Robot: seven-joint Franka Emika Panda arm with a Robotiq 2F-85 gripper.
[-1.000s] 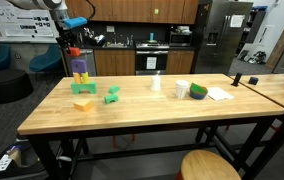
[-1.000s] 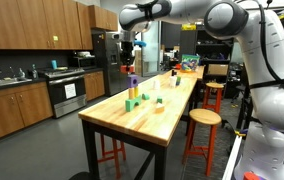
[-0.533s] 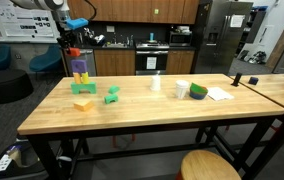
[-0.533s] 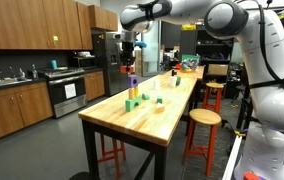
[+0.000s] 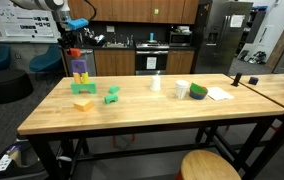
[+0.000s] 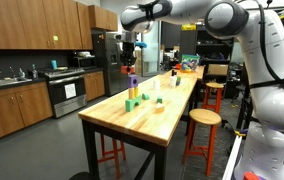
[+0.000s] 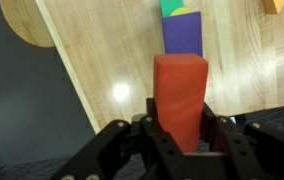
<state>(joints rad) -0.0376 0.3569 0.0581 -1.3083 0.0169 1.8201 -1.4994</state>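
Observation:
My gripper needs to move over the purple block's top (image 7: 184, 35), go down and let go, because the tall red block still hangs above the stack and off its middle.
My gripper (image 5: 73, 46) is shut on a red block (image 7: 180, 95) and holds it in the air just above a small stack of blocks (image 5: 79, 76) near the far left edge of the wooden table (image 5: 152, 115). The stack has a purple block (image 7: 182, 33) on top, with yellow and green below it. In the wrist view the red block stands between my fingers, directly in line with the purple block. The gripper also shows in an exterior view (image 6: 132, 52), above the stack (image 6: 133, 81).
A yellow block (image 5: 83, 103) and a green block (image 5: 112, 95) lie on the table near the stack. A white cup (image 5: 155, 84), a stack of green and blue bowls and paper (image 5: 219, 94) sit further right. A round stool (image 5: 209, 166) stands in front.

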